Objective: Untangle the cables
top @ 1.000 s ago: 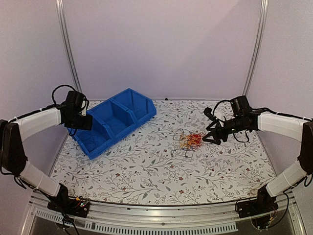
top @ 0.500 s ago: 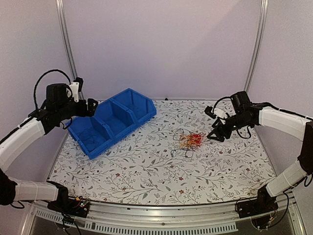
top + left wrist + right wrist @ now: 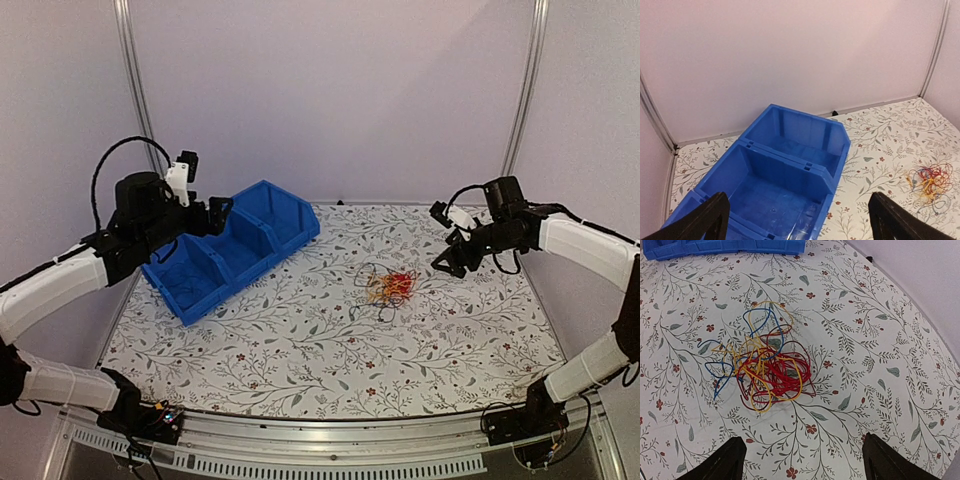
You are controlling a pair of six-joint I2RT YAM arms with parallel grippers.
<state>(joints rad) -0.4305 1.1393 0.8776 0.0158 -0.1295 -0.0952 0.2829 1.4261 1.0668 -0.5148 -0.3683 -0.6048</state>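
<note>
I will swing my left gripper right in the top view and down to the piece of blue cable trailing clear of the knot.
The cables lie on the flowered table as one small knot of red, orange-yellow, blue and dark wires. The right wrist view shows that knot of cables close up, with red loops on top and blue strands trailing left. My right gripper hovers to the right of the knot, apart from it. It is open with only tablecloth between its fingers. My left gripper hangs open above the blue bin, far from the wires. Nothing sits between its fingers. The cables appear small at the right edge of that view.
A blue bin with three compartments stands at the back left, tilted diagonally; its near-left compartment holds a blue wire. Its edge shows at the top of the right wrist view. Frame posts rise at both back corners before the pale wall.
My left arm has swung up and to the right over the bin and its jaws have opened wide. My right gripper has drawn back and up from the knot, opening a little more.
</note>
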